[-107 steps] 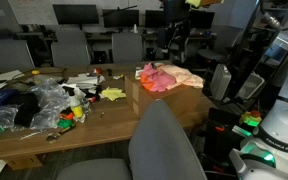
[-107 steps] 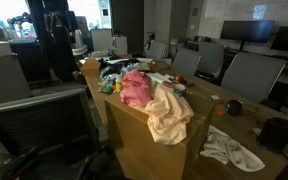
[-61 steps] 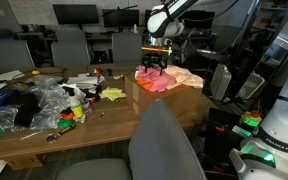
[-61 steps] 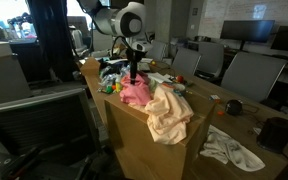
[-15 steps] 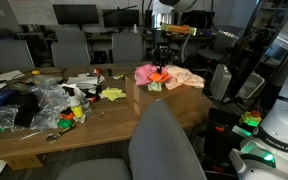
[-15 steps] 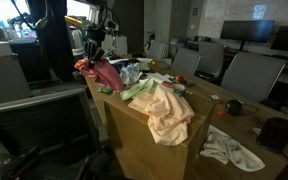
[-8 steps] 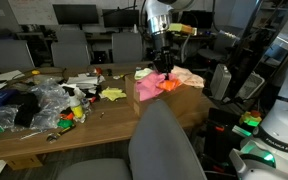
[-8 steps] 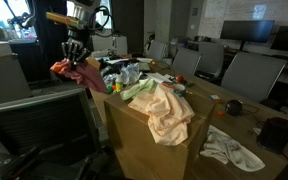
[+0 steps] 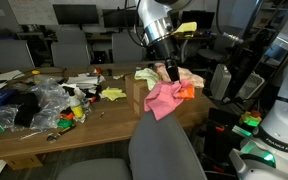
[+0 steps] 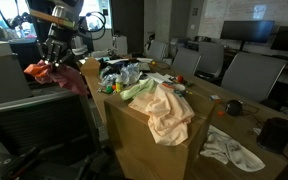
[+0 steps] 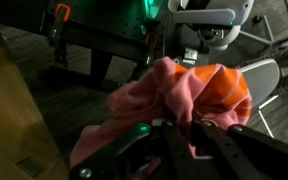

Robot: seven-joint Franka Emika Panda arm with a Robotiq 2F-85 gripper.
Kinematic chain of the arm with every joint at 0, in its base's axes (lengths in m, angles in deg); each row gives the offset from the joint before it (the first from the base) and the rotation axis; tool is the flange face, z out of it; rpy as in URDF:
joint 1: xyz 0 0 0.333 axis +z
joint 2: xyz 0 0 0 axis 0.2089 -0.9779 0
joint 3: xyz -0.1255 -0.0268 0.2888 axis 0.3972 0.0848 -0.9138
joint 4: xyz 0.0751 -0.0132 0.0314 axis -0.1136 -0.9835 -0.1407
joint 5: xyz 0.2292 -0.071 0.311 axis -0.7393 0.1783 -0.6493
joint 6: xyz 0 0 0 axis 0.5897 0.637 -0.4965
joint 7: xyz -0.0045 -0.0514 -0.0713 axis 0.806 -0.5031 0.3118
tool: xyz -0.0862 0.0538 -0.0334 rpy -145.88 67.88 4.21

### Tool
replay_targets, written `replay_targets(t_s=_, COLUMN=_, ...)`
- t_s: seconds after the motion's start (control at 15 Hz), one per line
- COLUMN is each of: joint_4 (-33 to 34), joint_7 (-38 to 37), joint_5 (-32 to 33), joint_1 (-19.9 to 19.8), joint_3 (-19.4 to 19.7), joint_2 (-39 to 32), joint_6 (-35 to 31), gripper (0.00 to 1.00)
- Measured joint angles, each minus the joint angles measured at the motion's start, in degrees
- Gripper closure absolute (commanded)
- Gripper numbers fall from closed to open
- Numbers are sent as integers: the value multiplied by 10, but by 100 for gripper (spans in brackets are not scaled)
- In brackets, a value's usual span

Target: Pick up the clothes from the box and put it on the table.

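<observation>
The gripper should bring the hanging pink cloth down toward the backrest of the dark chair (image 10: 44, 116) and let go of it there, because that chair stands below the gripper.
My gripper (image 9: 170, 70) is shut on a pink cloth with an orange patch (image 9: 167, 98), which hangs in the air beside the cardboard box (image 9: 134, 98). In an exterior view the gripper (image 10: 56, 58) holds the pink cloth (image 10: 62, 76) clear of the box (image 10: 134, 135), over the floor side. A peach cloth (image 10: 169, 112) and a green cloth (image 10: 139, 90) still lie on the box. In the wrist view the fingers (image 11: 216, 140) pinch a fold of the pink cloth (image 11: 149, 95). The wooden table (image 9: 94, 128) lies beyond the box.
Plastic bags, toys and clutter (image 9: 34, 102) cover part of the table. A grey office chair (image 9: 166, 148) stands in front of the box, and a dark chair (image 10: 34, 115) is below the hanging cloth. A white cloth (image 10: 230, 150) lies on the table.
The gripper has carried the pink cloth up off the box and sideways, past the box's edge. The peach and green cloths stayed on the box.
</observation>
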Motion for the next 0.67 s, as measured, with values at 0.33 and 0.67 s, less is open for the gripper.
replay_targets(t_s=0.33, joint_4=-1, joint_7=88, joint_5=27, joint_1=15, joint_3=-12, joint_2=0, joint_6=45, gripper=96)
replay_targets(t_s=0.67, joint_4=-1, joint_7=26, joint_5=29, joint_1=26, joint_3=-30, joint_2=-8, joint_6=-3, gripper=96)
